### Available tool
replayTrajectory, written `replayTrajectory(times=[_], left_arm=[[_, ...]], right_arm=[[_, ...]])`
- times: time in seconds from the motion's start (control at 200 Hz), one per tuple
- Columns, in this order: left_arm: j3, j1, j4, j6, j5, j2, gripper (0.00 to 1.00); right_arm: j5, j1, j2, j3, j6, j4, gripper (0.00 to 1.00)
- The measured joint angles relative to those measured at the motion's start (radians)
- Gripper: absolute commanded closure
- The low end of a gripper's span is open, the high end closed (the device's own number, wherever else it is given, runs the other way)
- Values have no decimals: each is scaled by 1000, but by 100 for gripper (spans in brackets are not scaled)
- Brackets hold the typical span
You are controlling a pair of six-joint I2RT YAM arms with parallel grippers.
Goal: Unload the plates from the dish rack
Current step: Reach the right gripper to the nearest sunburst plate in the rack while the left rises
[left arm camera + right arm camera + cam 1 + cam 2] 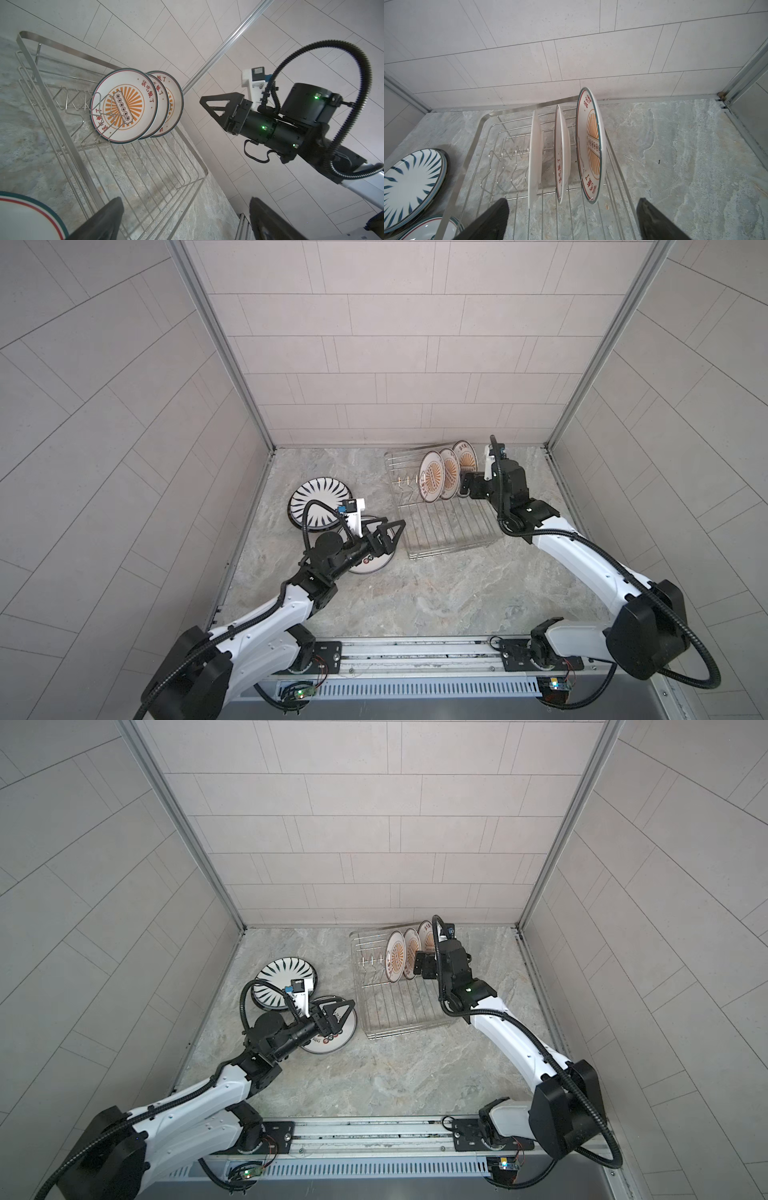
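Observation:
The sunburst plate farthest from the striped one stands below and outward of my right gripper, so my right gripper will lower outward onto that plate's near rim next.
The dish rack (pixel 453 549) (pixel 407 1032) (pixel 52 99) (pixel 469 147) stands at the back right of the table. Three sunburst plates (pixel 430 479) (pixel 395 963) (pixel 124 106) (pixel 589 145) stand upright in its prongs. My right gripper (pixel 464 489) (pixel 419 966) (pixel 571 218) is open just in front of them, holding nothing. A blue striped plate (pixel 316 499) (pixel 282 977) (pixel 411 187) lies flat on the left. Beside it lies a plate with red-black characters (pixel 370 566) (pixel 332 1042) (pixel 25 216). My left gripper (pixel 394 531) (pixel 343 1010) (pixel 185 218) hovers open over its edge, empty.
The near half of the rack holds only bare wires. A tiled back wall (pixel 395 364) and side walls close in the marble table (pixel 415 597). The rack's far corner sits close to the back wall. A metal rail (pixel 415 649) runs along the front edge.

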Motion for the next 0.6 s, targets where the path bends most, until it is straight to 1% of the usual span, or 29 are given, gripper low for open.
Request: replayTrajectory(times=[0.105,0.155,0.2,0.255,0.315,0.375,0.425,0.46,0.55,0.601], left_arm=[[9,-6,9,23,6,3,0],[10,-10,14,33,4,-2,0],[10,-13,14,40,4,-9,0],[10,-13,14,45,2,-15,0],[10,-17,14,50,1,-20,0],[10,-19,14,53,1,-23,0],[10,-24,14,54,1,-25,0],[10,-25,14,55,1,-26,0],[10,-28,14,55,1,-32,0],[8,-28,14,55,0,-38,0]], right_arm=[[8,-23,81,56,-8,-23,12],[23,-28,115,82,-12,-36,21],[41,-30,146,105,-27,-45,26],[68,-30,179,135,-33,-63,36],[97,-30,214,173,-45,-85,41],[124,-30,247,209,-60,-106,52],[144,-30,270,234,-64,-117,55],[157,-30,286,251,-71,-127,60],[188,-30,321,287,-81,-151,63],[206,-30,340,304,-87,-160,69]])
